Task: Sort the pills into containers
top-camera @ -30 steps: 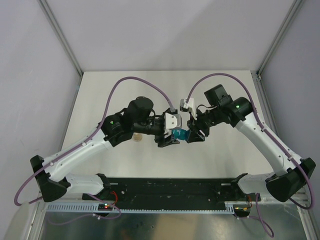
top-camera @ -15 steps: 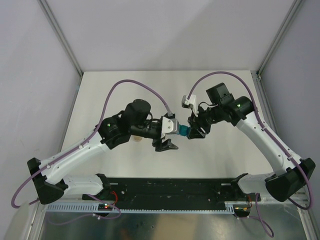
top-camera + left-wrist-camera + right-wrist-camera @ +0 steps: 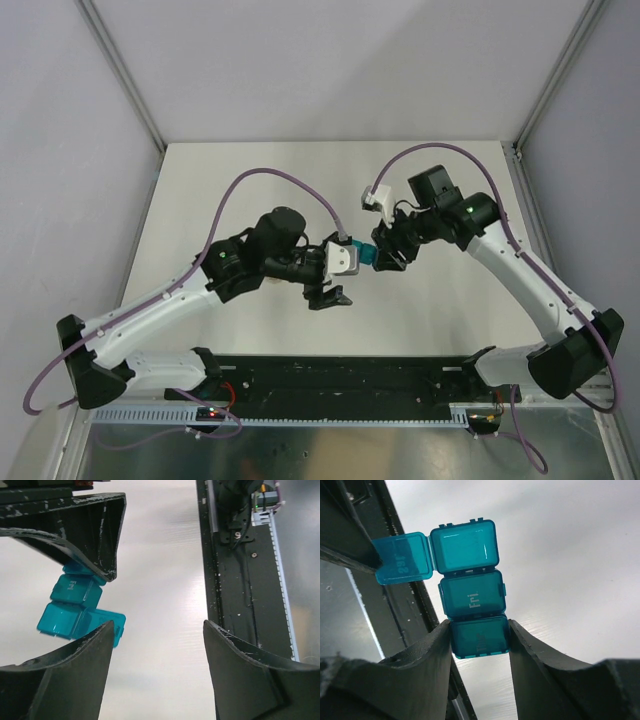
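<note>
The robot's right gripper needs to move the containers it is holding down onto the bare tabletop below and let go of them next, since the lid at the containers' far end is already open.
My right gripper is shut on the containers, a teal strip of three joined compartments, and grips the end one marked "Thu". The middle lid reads "Fri". At the far end the lid stands swung open to the side. From above, the containers hang over the table's middle between both grippers. My left gripper is open with nothing between its fingers. The containers lie just outside its left finger, which stands by the open lid. No pills are in view.
The black base rail runs along the near edge of the white table, and also shows in the left wrist view as a black rail. Grey walls and metal posts close in the table's sides and back.
My left gripper has opened wider and drawn back a little from the containers. My right gripper has kept its hold and shifted the strip slightly up and left.
</note>
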`<state>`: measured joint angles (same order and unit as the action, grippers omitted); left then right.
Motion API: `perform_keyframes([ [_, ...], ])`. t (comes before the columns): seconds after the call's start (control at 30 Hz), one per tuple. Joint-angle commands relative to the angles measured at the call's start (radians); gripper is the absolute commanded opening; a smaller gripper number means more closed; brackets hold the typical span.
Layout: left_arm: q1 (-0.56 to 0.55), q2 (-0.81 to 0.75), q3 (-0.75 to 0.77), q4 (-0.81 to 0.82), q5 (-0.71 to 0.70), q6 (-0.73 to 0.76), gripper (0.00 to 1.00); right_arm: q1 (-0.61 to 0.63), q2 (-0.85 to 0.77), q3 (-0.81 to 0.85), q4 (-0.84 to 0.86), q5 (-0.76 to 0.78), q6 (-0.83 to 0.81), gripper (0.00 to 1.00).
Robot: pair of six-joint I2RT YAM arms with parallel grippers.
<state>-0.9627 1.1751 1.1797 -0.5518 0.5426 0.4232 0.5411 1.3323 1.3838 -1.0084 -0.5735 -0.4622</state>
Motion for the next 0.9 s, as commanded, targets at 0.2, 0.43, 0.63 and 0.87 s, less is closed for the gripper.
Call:
perform_keyframes([
  [0.2,0.078,-0.104,0.051,-0.026,-0.189,-0.032,0.85,-0.007,0.036,-0.123,0.193,0.207,0.013,0.0],
  [0.43,0.17,-0.193,0.021,-0.025,-0.254,-0.045,0.88,-0.003,0.1,-0.253,0.309,0.256,-0.054,0.0],
  [0.63,0.229,-0.232,-0.003,-0.025,-0.276,-0.045,0.89,0.005,0.21,-0.313,0.372,0.266,-0.124,0.0],
  [0.87,0.254,-0.245,-0.004,-0.026,-0.27,-0.053,0.9,0.034,0.298,-0.341,0.425,0.304,-0.164,0.08],
])
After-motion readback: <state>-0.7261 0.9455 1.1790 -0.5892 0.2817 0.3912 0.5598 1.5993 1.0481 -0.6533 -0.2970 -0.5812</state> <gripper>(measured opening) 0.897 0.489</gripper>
